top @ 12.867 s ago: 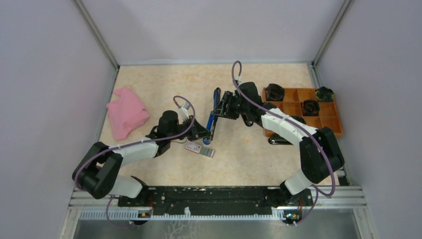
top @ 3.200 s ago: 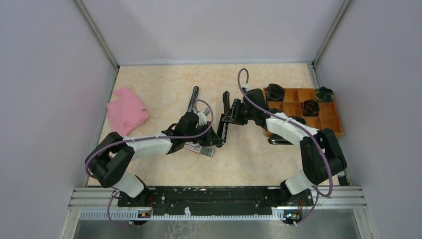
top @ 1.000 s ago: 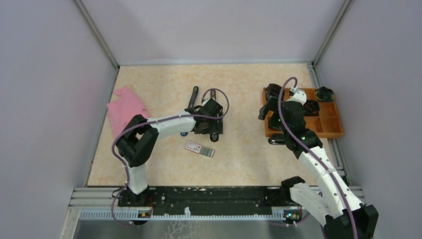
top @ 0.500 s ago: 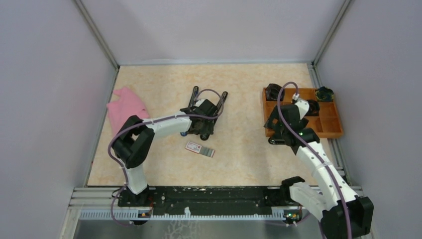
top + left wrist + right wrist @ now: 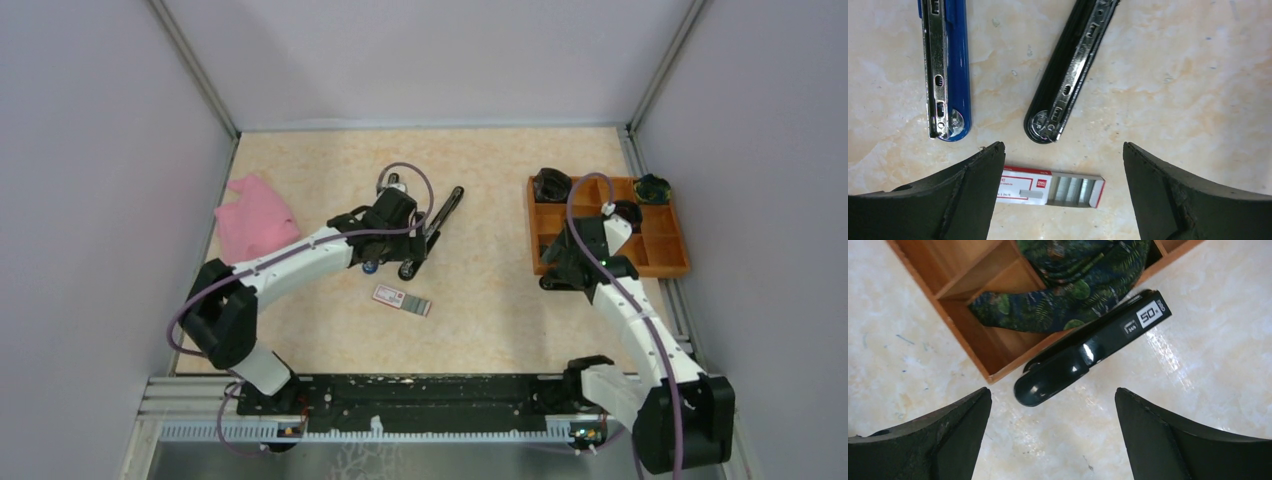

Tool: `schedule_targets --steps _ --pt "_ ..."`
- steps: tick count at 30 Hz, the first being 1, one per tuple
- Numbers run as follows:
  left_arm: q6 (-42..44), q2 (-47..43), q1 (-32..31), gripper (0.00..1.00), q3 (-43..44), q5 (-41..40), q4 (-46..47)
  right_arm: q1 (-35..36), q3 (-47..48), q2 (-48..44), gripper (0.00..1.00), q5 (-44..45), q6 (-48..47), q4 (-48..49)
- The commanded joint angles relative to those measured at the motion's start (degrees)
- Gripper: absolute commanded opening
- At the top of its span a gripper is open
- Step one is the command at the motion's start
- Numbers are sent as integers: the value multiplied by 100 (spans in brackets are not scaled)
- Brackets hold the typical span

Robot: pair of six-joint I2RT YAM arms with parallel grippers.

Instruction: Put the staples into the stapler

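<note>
The rounded end of the closed black stapler [image 5: 552,284] [image 5: 1049,380] by the tray is already in view between my open fingers, though aslant, so my right gripper will move down onto it next.
The staples box [image 5: 1048,186], white with red print, lies with its end open and grey strips showing, also seen in the top view as the box [image 5: 402,299]. My left gripper [image 5: 1063,150] hangs open above the two opened staplers, holding nothing; from above the left gripper [image 5: 396,236] is just beyond the box. A black stapler [image 5: 1073,75] [image 5: 438,222] and a blue stapler [image 5: 943,70] lie opened flat, metal channels up. My right gripper [image 5: 1053,392] [image 5: 572,262] is open over a closed black stapler [image 5: 1088,352] [image 5: 558,284] by the tray.
A wooden compartment tray [image 5: 660,258] [image 5: 983,330] stands at the right with dark items, one green-patterned [image 5: 1073,285]. A pink cloth [image 5: 255,222] lies at the far left. Grey walls close in the table on three sides.
My left gripper has come off the black stapler, which now lies angled on the table, and hangs above the staplers, beyond the box. The right arm has pulled back toward the tray's front edge.
</note>
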Motion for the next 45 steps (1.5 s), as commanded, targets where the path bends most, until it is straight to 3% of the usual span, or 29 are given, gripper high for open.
schedule_targets --steps 1,6,18,29,38,45 --pt "132 -569 -9 93 -218 461 193 -218 -99 190 93 -104 290 363" --pt "250 -869 11 95 -516 491 582 -279 -213 339 90 -208 421 524" --pt "299 -502 127 96 -454 757 659 -439 -469 340 82 -357 482 389" --pt "297 -527 136 96 -472 861 665 -552 -388 36 71 -349 233 -325" --pt "254 -636 154 96 -530 934 683 -702 -420 258 55 -529 179 -11" --pt "246 -760 180 96 -603 900 678 -734 -411 518 55 -562 225 185"
